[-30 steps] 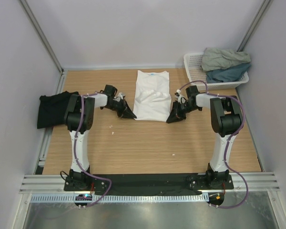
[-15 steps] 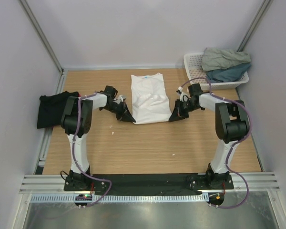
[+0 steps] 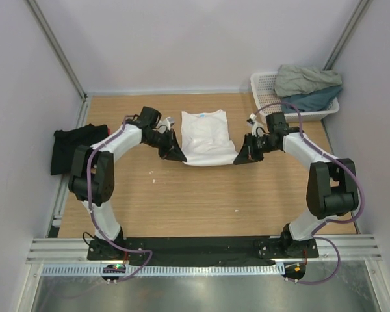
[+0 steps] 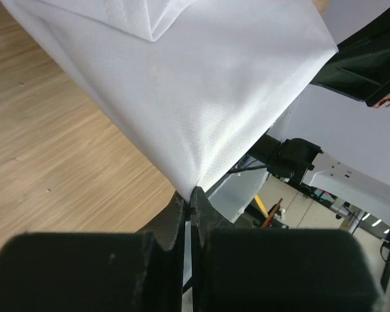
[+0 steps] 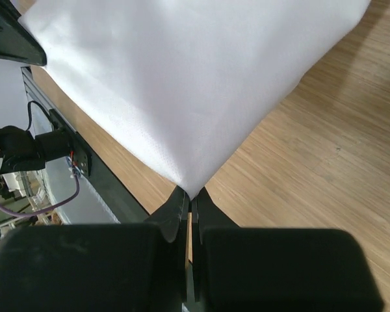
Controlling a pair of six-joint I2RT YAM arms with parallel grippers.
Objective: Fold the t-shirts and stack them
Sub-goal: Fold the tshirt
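Note:
My right gripper is inward of and above the spot where the collar end's basket-side corner (image 3: 223,114) lies flat. I need to carry the held corner outward next, lower it and let it go there.
The white t-shirt (image 3: 207,135) hangs stretched between my two grippers above the middle of the table, its collar end toward the back. My left gripper (image 3: 179,156) is shut on its near left corner, which shows in the left wrist view (image 4: 192,188). My right gripper (image 3: 237,159) is shut on its near right corner, which shows in the right wrist view (image 5: 192,192). A black t-shirt (image 3: 71,148) lies at the table's left edge. A grey-green t-shirt (image 3: 305,78) and a teal t-shirt (image 3: 312,100) sit piled in the basket.
A white lattice basket (image 3: 264,91) stands at the back right corner. Walls close in the table on the left, back and right. A black rail (image 3: 201,246) with both arm bases runs along the near edge.
Both grippers have lifted the white t-shirt's near edge nearly straight up, so the shirt looks shorter and that edge is raised off the table.

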